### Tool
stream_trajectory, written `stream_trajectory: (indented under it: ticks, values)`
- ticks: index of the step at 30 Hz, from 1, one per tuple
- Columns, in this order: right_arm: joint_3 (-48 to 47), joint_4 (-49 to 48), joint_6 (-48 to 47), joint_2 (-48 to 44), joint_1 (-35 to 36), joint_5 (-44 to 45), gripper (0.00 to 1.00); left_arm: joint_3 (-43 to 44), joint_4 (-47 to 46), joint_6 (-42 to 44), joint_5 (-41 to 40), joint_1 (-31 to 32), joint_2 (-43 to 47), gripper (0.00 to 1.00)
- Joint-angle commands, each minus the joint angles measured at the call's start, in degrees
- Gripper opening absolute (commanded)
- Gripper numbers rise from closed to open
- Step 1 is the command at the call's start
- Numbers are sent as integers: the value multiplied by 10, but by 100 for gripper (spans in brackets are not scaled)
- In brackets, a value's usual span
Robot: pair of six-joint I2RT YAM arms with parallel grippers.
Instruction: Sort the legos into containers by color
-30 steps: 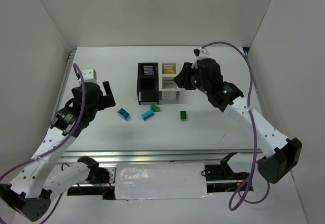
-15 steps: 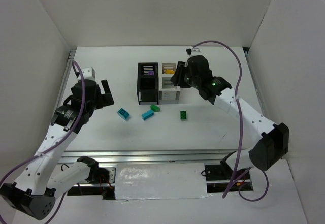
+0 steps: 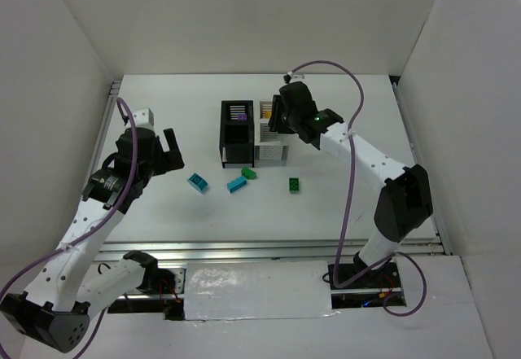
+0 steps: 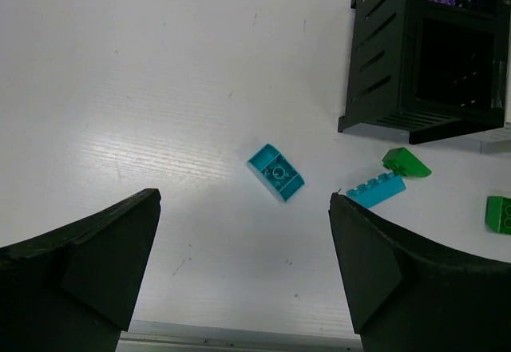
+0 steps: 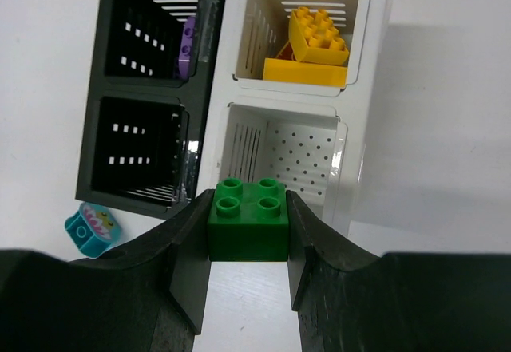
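I need to lower the green lego [image 5: 247, 223] with my right gripper next, over the opening of the front white container, because the back white container holds yellow legos [image 5: 318, 42].
My right gripper [image 5: 247, 208] is shut on a square green lego [image 5: 247, 223] with four studs. It hovers at the near rim of the front white container [image 5: 339, 168], whose dotted floor is bare. The back white container [image 5: 363, 17] holds yellow legos [image 5: 318, 42]. A purple lego [image 5: 186, 49] lies in the back black container [image 3: 237, 115]. In the top view my right gripper [image 3: 275, 120] is over the white containers. My left gripper [image 4: 243, 200] stands open above the table, near a teal lego [image 4: 275, 172]. A blue flat lego [image 4: 378, 190], a green sloped one [image 4: 406, 163] and a green brick [image 3: 294, 185] lie loose.
The front black container [image 5: 140, 154] looks dark inside. A metal rail [image 3: 260, 249] runs along the table's near edge. White walls close in the left, back and right sides. A purple cable [image 3: 352, 181] trails from the right arm.
My right arm has swung left and back, carrying the green lego from beside the containers to over the white ones. The left arm has barely shifted.
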State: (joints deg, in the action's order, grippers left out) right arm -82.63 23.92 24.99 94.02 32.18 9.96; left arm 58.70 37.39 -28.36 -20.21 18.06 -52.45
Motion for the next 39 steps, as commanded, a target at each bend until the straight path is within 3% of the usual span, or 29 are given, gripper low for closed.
stream_trajectory:
  ticks: [1,4,6,11,18,21,26,31,39]
  values:
    - [-38,5,-9,23,6,18,5,-1,-21,18,10,-5,0,100]
    - [-57,24,-12,45,7,25,9,-1,-21,19,15,-6,-1,100]
    - [-60,28,-14,59,10,31,18,-2,-21,20,17,-6,-1,100]
    - [-67,24,-18,85,11,33,29,-2,-24,23,25,-8,-2,100]
    - [-68,24,-14,84,11,31,67,-4,-26,25,32,-8,-3,100]
    - [-60,22,-12,69,11,30,74,-4,-27,26,37,-8,-2,100]
    - [-27,0,-14,24,11,17,76,-5,-28,28,39,-8,-2,99]
    - [-22,52,1,-23,11,59,74,-5,-25,26,34,-8,2,100]
    - [152,93,63,-141,13,68,72,-6,-27,26,39,-8,2,100]
